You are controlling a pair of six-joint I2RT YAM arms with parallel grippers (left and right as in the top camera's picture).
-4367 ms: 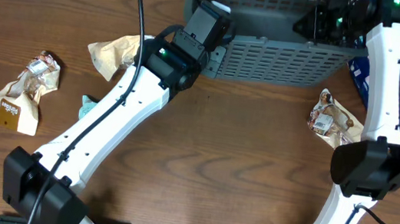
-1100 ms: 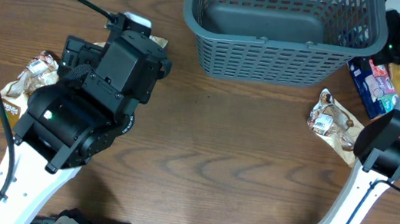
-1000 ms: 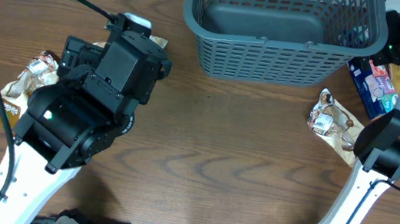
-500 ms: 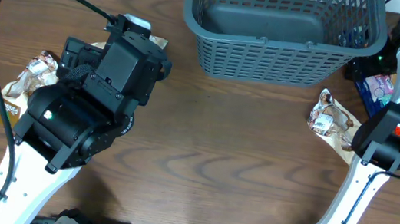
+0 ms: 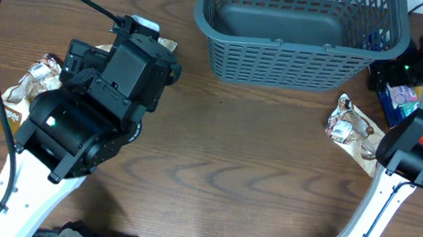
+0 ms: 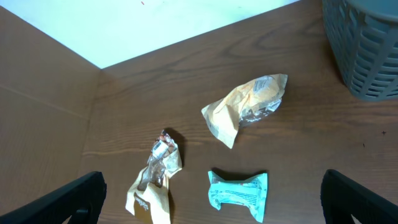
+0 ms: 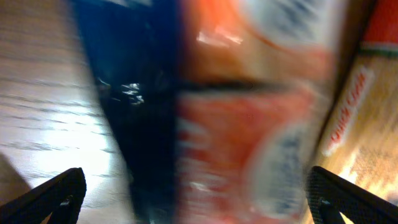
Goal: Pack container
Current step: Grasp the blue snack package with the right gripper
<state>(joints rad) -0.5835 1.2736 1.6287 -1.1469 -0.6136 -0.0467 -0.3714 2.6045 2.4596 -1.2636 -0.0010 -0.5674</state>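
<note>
I should lower my right gripper next and close it on the blue and orange-red packet directly below, because the packet's edges show between the open fingers.
The container, a dark grey slotted basket, stands at the table's back centre, and its floor shows bare. My left gripper hangs open high above the left side. Below it lie a teal packet, a crumpled tan-and-brown packet and a tan packet. My right gripper is open right of the basket. It hovers very close over a blue and orange-red packet, blurred in the wrist view. Whether it touches the packet I cannot tell.
Another crumpled tan packet lies in front of the basket's right corner. An orange packet lies beside the blue one. The left arm's bulk covers much of the left table. The basket's corner shows in the left wrist view.
The left arm has pulled back from the basket to the left side and has stayed still this last second. The right gripper has come down from beside the basket's rim onto the blue packet.
</note>
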